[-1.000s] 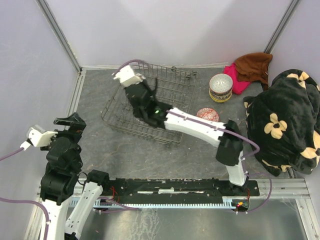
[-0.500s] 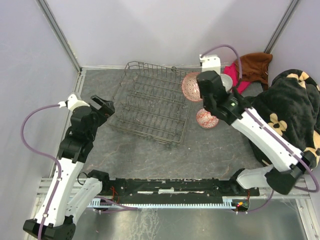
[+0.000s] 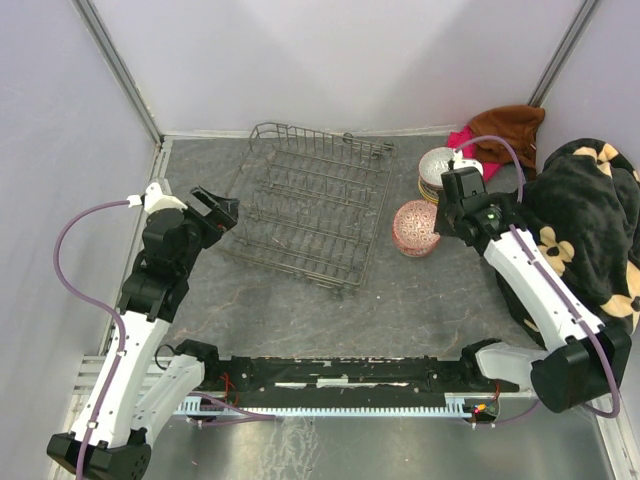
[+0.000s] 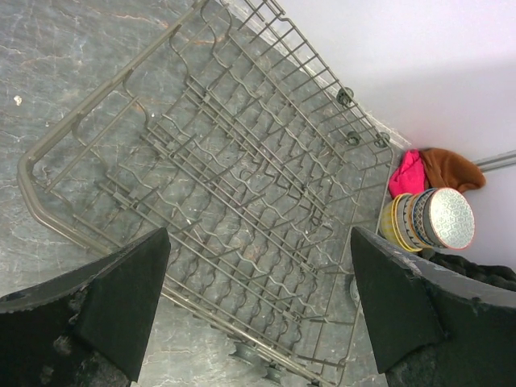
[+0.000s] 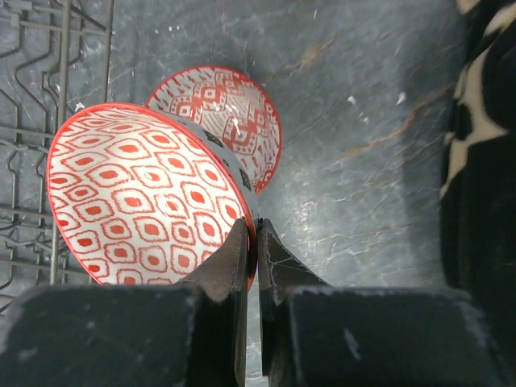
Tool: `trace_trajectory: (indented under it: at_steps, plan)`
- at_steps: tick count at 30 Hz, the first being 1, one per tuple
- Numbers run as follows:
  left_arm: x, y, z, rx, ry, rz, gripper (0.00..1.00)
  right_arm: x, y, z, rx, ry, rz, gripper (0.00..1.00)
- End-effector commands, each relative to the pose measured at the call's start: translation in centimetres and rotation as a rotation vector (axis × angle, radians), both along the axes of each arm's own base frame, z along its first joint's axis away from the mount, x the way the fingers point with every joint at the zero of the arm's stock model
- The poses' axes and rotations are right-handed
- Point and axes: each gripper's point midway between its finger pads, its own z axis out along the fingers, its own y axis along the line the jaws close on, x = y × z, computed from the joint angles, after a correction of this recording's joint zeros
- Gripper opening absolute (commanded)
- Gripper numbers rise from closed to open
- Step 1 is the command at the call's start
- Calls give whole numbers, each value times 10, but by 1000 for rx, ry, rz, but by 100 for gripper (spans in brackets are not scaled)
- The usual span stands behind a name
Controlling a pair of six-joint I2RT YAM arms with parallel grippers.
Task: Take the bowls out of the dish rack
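My right gripper is holding the bowl and will next carry it straight down onto the second red bowl (image 5: 221, 123).
The grey wire dish rack (image 3: 310, 215) stands mid-table with no bowl in it; the left wrist view looks down on its prongs (image 4: 226, 177). My right gripper (image 3: 438, 222) is shut on the rim of a red-and-white patterned bowl (image 5: 145, 193), holding it tilted just above a second red bowl (image 5: 238, 113) on the table, right of the rack. A stack of bowls (image 3: 440, 170) stands behind them and also shows from the left wrist (image 4: 427, 219). My left gripper (image 3: 218, 208) hovers at the rack's left edge, jaws wide open and holding nothing (image 4: 258, 298).
A black blanket with cream flowers (image 3: 575, 240) fills the right side, close to my right arm. Pink and brown cloths (image 3: 500, 135) lie in the far right corner behind the bowl stack. Lilac walls close the table at the back and on the left.
My right arm went from the rack to its right side with the red bowl and lowered it over the red bowl on the table. The left arm moved to the rack's left edge.
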Motion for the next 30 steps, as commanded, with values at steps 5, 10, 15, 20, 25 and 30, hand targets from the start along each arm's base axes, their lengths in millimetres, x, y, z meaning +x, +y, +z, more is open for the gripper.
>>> trace_trajectory:
  at_steps: [5, 10, 15, 20, 25, 30]
  plan:
    - [2, -4, 15, 6, -59, -28, 99, 26, 5, -31, 230, 6, -23, 1]
    - [2, -3, 13, 8, -56, -21, 99, 35, -6, -52, 264, 40, -56, 1]
    - [3, 0, 15, 10, -60, -3, 99, 45, -10, -66, 293, 59, -75, 1]
    - [5, 2, 14, 13, -57, 6, 99, 51, -11, -80, 301, 84, -87, 1]
    - [6, 2, 12, 16, -50, 9, 99, 53, -12, -89, 304, 97, -99, 1]
    - [7, 2, 11, 16, -49, 13, 99, 52, -12, -94, 303, 107, -103, 1]
